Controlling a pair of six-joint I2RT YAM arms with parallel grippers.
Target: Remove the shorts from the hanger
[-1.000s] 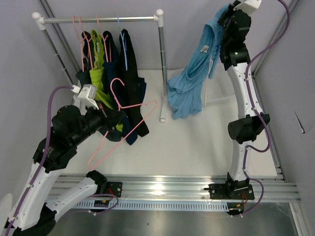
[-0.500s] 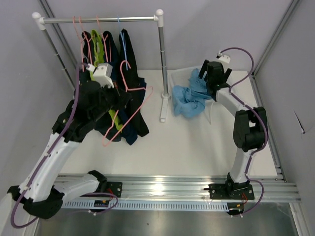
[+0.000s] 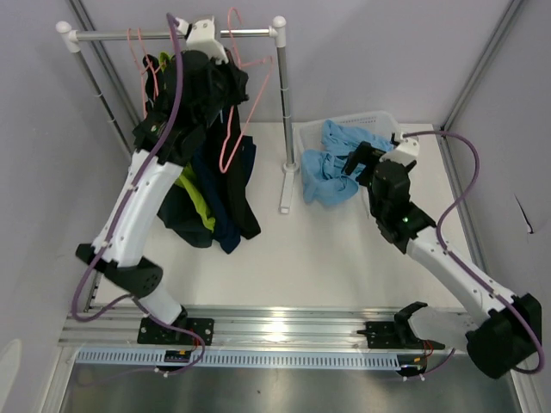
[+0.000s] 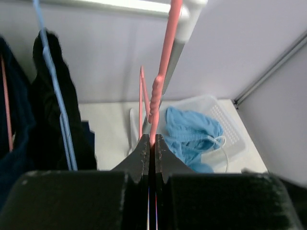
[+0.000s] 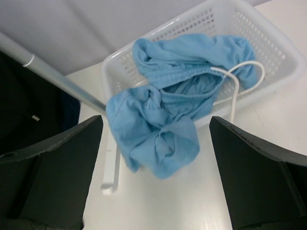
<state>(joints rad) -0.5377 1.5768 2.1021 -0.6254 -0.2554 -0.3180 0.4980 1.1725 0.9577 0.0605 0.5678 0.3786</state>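
Observation:
My left gripper moves outward and down to hang the empty pink hanger on the rack's bar next, then releases it.
An empty pink hanger is pinched in my shut left gripper, high up at the rack's rail, its hook by the right end cap. Light blue shorts lie crumpled half in a white basket, spilling over its front rim onto the table. My right gripper stands open just short of them, holding nothing. Black and navy shorts and lime green shorts still hang from the rail, partly hidden by my left arm.
The rack's right post and its foot stand between the hanging clothes and the basket. More pink hangers and a blue one hang on the rail. Grey walls close in on both sides.
My left arm lifted the pink hanger from in front of the hanging clothes up to the rail. My right arm came down from high, let the light blue shorts drop at the basket, opened and drew back.

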